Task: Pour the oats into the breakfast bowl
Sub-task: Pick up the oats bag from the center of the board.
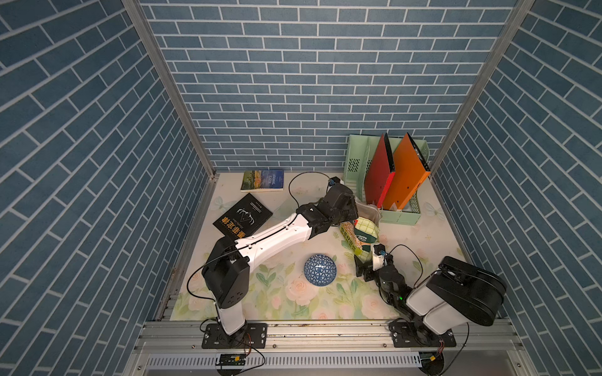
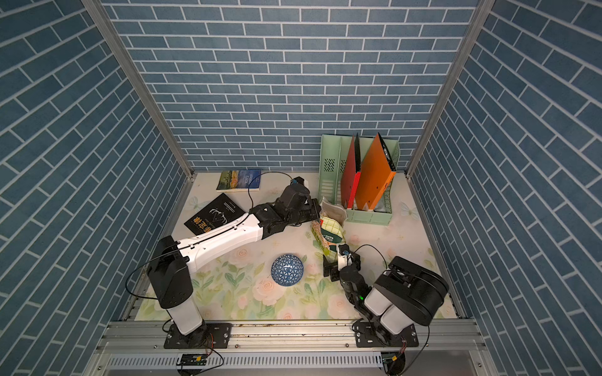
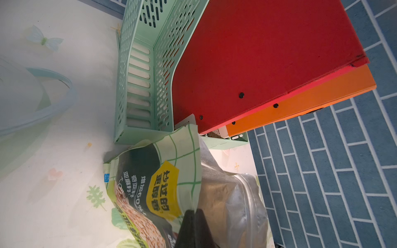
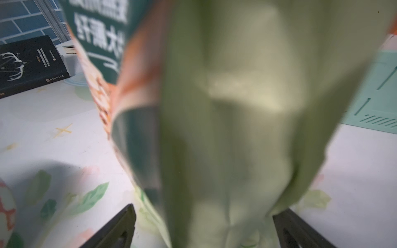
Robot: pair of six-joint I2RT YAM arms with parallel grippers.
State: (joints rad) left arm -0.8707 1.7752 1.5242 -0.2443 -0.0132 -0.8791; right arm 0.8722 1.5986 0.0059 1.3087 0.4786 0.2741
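My open right gripper moves farther outward over the oats bag's bottom end [image 1: 364, 250] [image 4: 221, 215] next and closes there. That end already reaches in between the gripper's spread fingers.
The oats bag [image 1: 361, 232] [image 2: 330, 232], pale green and dark green with yellow labels, lies tilted right of the table's middle. Its open mouth points toward the file rack. My left gripper [image 3: 194, 211] [image 1: 353, 216] is shut on the front lip of the bag's mouth [image 3: 150, 186]. The silvery inside shows, but I cannot make out loose oats. My right gripper [image 4: 206, 216] [image 1: 371, 257] stands open with the bag's bottom [image 4: 225, 107] between its fingers [image 4: 120, 225], which do not press it. The blue-and-white breakfast bowl [image 1: 320, 270] [image 2: 287, 270] sits in front of the bag, left of my right gripper.
A mint-green file rack [image 1: 356, 162] holding a red folder [image 1: 379, 169] and an orange folder [image 1: 407, 175] stands at the back right, close behind the bag. A black book [image 1: 242, 216] and a landscape-cover book [image 1: 262, 180] lie at the back left. Blue brick walls enclose the table.
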